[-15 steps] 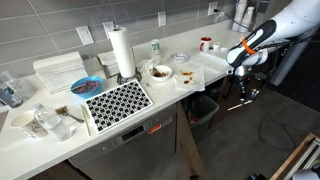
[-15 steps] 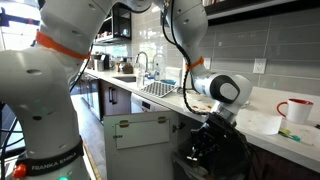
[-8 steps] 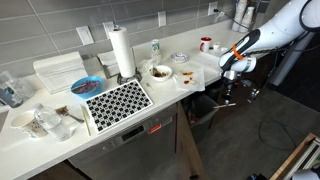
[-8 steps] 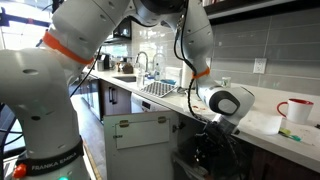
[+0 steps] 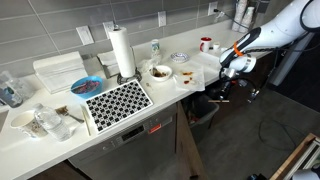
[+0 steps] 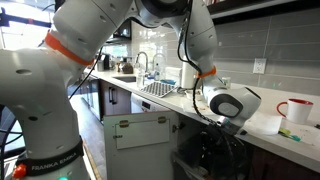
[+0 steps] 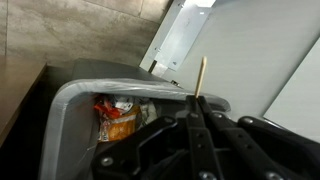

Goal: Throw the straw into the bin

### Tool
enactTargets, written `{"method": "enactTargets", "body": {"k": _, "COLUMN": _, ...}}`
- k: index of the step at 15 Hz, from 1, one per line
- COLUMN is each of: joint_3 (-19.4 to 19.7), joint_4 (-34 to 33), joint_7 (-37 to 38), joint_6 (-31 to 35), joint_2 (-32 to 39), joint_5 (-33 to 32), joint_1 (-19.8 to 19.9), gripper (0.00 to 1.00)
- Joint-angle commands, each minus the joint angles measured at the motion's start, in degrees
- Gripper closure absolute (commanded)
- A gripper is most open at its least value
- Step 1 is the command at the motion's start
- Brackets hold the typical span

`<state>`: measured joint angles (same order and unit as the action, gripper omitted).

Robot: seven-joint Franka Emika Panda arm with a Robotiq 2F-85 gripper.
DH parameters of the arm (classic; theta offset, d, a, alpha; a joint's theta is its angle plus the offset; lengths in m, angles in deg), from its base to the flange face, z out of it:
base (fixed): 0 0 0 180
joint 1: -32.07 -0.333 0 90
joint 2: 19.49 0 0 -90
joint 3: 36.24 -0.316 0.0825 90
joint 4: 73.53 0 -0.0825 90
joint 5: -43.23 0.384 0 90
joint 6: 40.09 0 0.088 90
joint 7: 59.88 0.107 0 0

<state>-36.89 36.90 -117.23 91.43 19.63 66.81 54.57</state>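
Note:
The straw's tip still sticks out past the bin's rim, so the gripper should next go down into the bin's opening (image 7: 118,125) below it and let go of the straw (image 7: 201,76) there.
In the wrist view my gripper (image 7: 196,104) is shut on a thin tan straw (image 7: 201,76) that sticks up from between the fingertips. Right beyond the fingertips is the dark grey bin (image 7: 90,95), its wide rim facing me, with orange and red wrappers inside. In an exterior view the gripper (image 5: 221,93) hangs below the counter edge, just above the dark bin (image 5: 203,108). In an exterior view the gripper (image 6: 222,140) is low beside the counter front; the bin and the straw are hard to make out there.
The white counter (image 5: 150,95) holds a paper towel roll (image 5: 121,50), bowls, a checkered mat (image 5: 117,100) and a red mug (image 5: 205,43). A white cabinet panel (image 7: 250,50) stands behind the bin. A grey dishwasher front (image 6: 140,130) sits under the counter.
The arm has shifted a little sideways and lower, near the bin, carrying the straw.

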Motion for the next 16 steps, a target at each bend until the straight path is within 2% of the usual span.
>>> {"method": "enactTargets", "body": {"k": 1, "joint_3": -0.57, "joint_4": -0.15, "joint_7": 0.37, "joint_6": 0.02, "joint_2": 0.08, "joint_5": -0.51, "joint_1": 0.58, "gripper": 0.99}}
{"method": "enactTargets", "body": {"k": 6, "joint_3": -0.73, "joint_4": 3.17, "joint_7": 8.54, "joint_6": 2.57, "joint_2": -0.99, "joint_5": 4.94, "joint_1": 1.54, "gripper": 0.99}}
{"method": "enactTargets", "body": {"k": 9, "joint_3": -2.12, "joint_4": 6.73, "joint_7": 9.51, "joint_6": 5.43, "joint_2": -1.87, "joint_5": 10.63, "joint_1": 3.41, "gripper": 0.99}}
{"method": "enactTargets", "body": {"k": 14, "joint_3": -5.89, "joint_4": 13.23, "joint_7": 3.54, "joint_6": 16.60, "joint_2": -2.09, "joint_5": 28.62, "joint_1": 7.15, "gripper": 0.99}}
{"method": "enactTargets", "body": {"k": 16, "joint_3": -9.35, "joint_4": 14.09, "joint_7": -1.95, "joint_6": 21.15, "joint_2": -1.13, "joint_5": 37.99, "joint_1": 10.30, "gripper": 0.99}}
